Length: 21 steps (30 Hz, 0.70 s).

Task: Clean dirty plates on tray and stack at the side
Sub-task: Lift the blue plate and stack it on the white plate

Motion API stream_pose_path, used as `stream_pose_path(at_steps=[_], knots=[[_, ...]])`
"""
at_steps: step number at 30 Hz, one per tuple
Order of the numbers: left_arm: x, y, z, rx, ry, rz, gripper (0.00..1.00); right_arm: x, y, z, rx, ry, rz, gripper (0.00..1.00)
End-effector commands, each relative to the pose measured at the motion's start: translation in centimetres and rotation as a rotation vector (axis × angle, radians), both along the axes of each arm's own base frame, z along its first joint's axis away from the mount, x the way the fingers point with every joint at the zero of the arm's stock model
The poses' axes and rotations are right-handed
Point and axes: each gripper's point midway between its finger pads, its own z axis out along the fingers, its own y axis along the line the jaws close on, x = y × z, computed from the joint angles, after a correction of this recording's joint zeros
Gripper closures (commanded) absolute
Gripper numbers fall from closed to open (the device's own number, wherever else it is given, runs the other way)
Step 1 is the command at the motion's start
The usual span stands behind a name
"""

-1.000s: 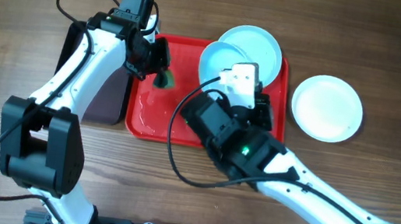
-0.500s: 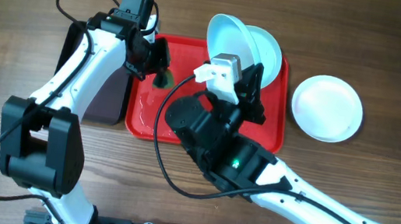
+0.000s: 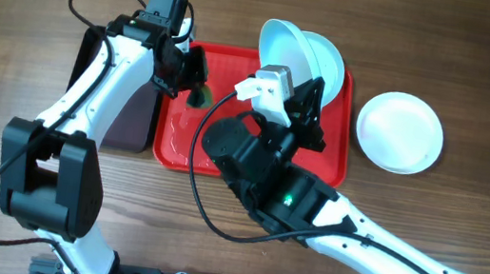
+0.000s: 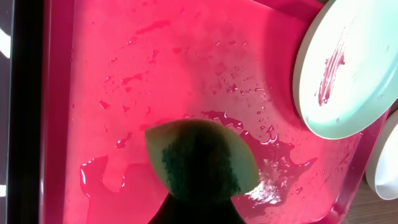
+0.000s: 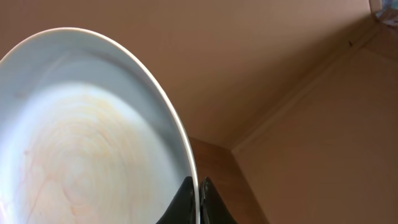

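Observation:
The white plate lies at the side. The turquoise plate in my right gripper next swings off the tray, turns flat, comes down onto it and is released.
My right gripper is shut on the rim of a pale turquoise plate, which it holds lifted and tilted on edge above the back of the red tray. Faint orange swirls show on that plate's face. A second turquoise plate lies at the tray's far right corner with a reddish smear. The white plate rests on the table right of the tray. My left gripper is shut on a green and yellow sponge, held over the wet tray floor.
A narrow black tray lies left of the red tray, partly under my left arm. Puddles of water sit on the red tray floor. My right arm stretches across the tray's front edge.
My right gripper has raised the turquoise plate off the tray and tipped it up on edge. The left arm and sponge have not moved.

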Motion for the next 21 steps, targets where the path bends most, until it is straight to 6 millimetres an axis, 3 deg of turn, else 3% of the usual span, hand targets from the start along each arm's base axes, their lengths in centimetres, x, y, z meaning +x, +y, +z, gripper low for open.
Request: stream_pose_path(at_steps=[1,3,6,11,15,21], knots=[[-0.1,0.1,0.3,0.002,-0.009,0.011,0.96,0.2,1.0,-0.5,0.060,0.030,0.088,0.96],[-0.1,0.1,0.3,0.002,-0.009,0.011,0.96,0.4,2.1,-2.2,0.088,0.099,0.167,0.96],[-0.1,0.1,0.3,0.002,-0.009,0.011,0.96,0.1,3.3,-6.7,0.203,0.283,0.277,0.96],[-0.1,0.1,0.3,0.002,-0.009,0.011,0.96,-0.7,1.5,-13.0,0.512,0.571,0.216,0.96],[-0.1,0.1,0.3,0.002,-0.009,0.010,0.96,-0.1,0.4,-15.2,0.682,0.740,0.221,0.96],[-0.1,0.1,0.3,0.002,-0.007,0.011,0.96,2.3,-2.4,-15.7,0.969,0.856,0.267,0.96]])
